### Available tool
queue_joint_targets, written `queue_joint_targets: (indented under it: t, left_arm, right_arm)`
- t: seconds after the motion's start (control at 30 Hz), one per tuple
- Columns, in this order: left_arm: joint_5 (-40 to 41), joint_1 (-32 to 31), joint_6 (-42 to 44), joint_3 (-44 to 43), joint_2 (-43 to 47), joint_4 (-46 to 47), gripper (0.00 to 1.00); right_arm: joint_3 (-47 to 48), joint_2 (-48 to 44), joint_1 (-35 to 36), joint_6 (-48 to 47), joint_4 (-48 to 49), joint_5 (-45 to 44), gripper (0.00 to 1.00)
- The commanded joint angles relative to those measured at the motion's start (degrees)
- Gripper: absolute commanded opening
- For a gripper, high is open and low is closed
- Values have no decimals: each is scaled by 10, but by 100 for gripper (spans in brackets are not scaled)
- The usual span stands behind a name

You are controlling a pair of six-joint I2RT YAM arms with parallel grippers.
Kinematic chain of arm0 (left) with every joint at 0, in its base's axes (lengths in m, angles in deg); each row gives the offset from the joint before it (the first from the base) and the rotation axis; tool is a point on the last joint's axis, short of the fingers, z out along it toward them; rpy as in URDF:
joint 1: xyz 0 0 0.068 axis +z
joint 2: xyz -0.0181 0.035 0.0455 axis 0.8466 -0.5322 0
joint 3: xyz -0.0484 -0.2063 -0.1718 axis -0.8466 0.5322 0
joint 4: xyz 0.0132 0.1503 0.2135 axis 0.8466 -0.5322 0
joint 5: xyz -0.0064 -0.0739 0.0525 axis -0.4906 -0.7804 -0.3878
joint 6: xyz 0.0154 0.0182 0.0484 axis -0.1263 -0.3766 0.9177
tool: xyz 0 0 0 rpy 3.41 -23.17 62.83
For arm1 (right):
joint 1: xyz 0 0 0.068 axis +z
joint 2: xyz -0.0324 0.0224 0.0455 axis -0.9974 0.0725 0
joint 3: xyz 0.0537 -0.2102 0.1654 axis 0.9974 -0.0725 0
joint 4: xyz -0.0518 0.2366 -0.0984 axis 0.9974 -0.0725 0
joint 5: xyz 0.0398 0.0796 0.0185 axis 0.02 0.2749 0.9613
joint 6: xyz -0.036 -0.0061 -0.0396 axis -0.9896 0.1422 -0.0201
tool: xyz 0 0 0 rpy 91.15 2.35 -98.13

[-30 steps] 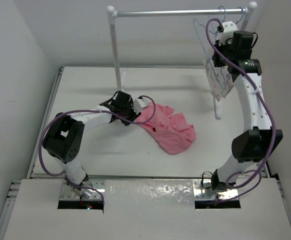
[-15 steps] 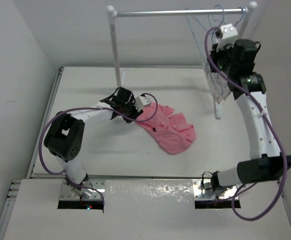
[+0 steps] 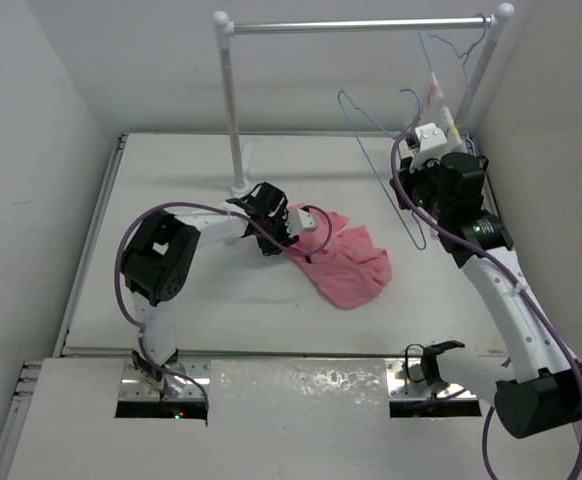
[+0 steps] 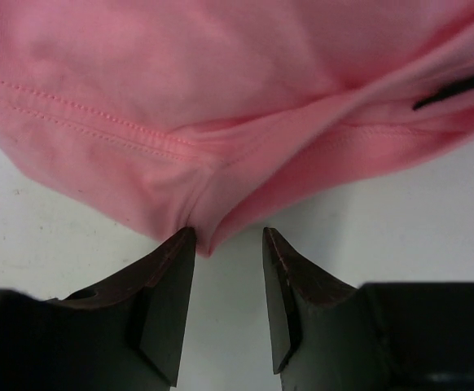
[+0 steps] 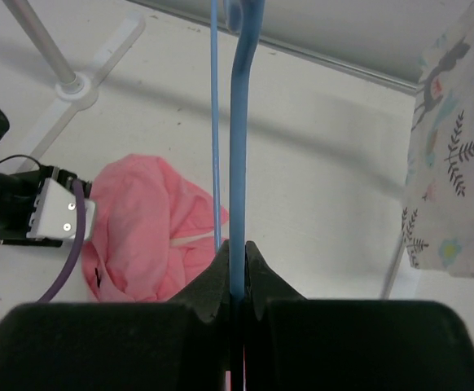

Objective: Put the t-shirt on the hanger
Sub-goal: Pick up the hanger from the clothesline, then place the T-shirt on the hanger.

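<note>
The collar's folded tip (image 4: 205, 238) is already just between my open fingers, so I will move my left gripper gently a little further onto the t-shirt (image 4: 221, 81) and close it there.
The salmon-pink t-shirt (image 3: 346, 262) lies crumpled on the white table, right of centre. My left gripper (image 3: 276, 230) is low at its left edge. In the left wrist view the gripper (image 4: 227, 236) is open, with a fold of the t-shirt's (image 4: 221, 81) collar just between the fingertips (image 4: 182, 244). My right gripper (image 3: 406, 195) is shut on the pale-blue wire hanger (image 3: 369, 122) and holds it in the air, off the rail, above the table's right side. In the right wrist view the gripper (image 5: 237, 248) pinches the hanger's wire (image 5: 239, 122), with the t-shirt (image 5: 147, 228) below.
A white clothes rail (image 3: 361, 25) spans the back on two posts, the left one (image 3: 233, 110) standing just behind my left gripper. A white printed garment (image 3: 441, 100) hangs on a second hanger at the rail's right end, and is at the right edge of the right wrist view (image 5: 457, 163).
My right arm has come down and to the left from the rail, carrying the blue hanger off it. My left gripper has moved right, up to the shirt's edge.
</note>
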Motion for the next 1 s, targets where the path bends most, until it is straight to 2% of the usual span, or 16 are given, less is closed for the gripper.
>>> queue_joint_targets:
  t: [0.0,0.33,0.73,0.97]
  left_arm:
    - [6,2,-11,-34,-13,30,36]
    - [15,1,-49,-25,17,64,27]
    - [-46,0,-35,-43,29,2,36]
    - [-34,-11,-46,-44,44,15,40]
  right_arm:
    - [-20,-25,1,19,42,-10,0]
    - [-120,-84,1,65,36,17,0]
    - [-150,-82,8,57,23,28,0]
    - [-161,-80,8,48,26,28,0]
